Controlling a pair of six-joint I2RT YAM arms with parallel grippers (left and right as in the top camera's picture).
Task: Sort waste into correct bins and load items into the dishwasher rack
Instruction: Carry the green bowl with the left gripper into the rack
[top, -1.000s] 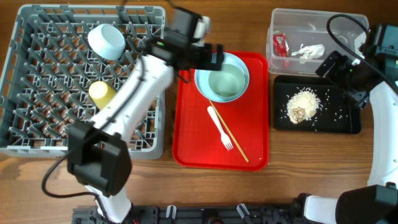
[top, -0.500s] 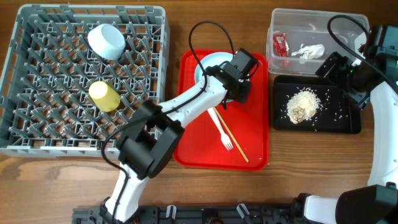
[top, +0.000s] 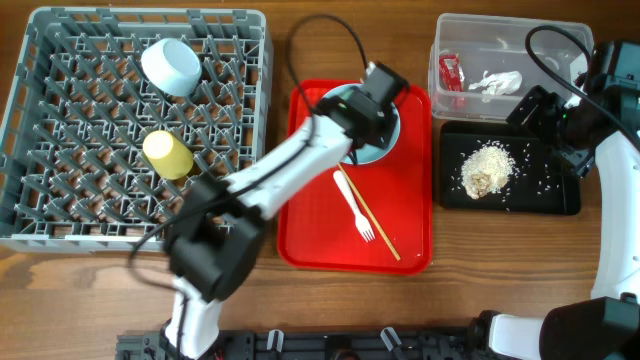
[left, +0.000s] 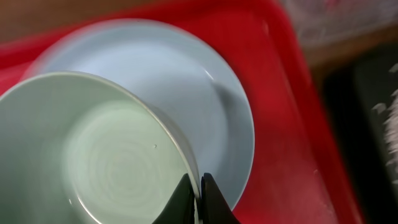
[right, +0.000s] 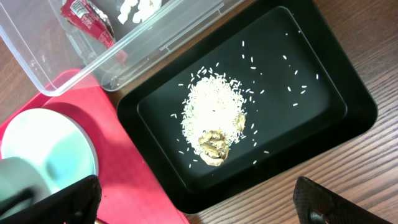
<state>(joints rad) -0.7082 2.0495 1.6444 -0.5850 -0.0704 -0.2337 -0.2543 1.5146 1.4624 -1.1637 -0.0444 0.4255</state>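
My left gripper has the rack's free wires beside the whitish bowl to its left in the overhead view, so I should lift it across, tilt and release.
My left gripper is shut on the rim of a pale green bowl, one finger inside and one outside. The bowl hangs just above the round white plate at the back of the red tray. A white fork and a thin wooden stick lie on that tray in front of the plate. My right gripper hangs open with nothing in it, above the back edge of the black tray, which holds the rice scraps.
The grey-blue rack fills the left side, with a whitish bowl and a yellow cup in it. The clear tub at the back right holds the red wrapper and the white napkin.
My left arm swung from the rack's edge over the red tray, and its gripper went from open to shut on the bowl's rim. The right arm has not moved.
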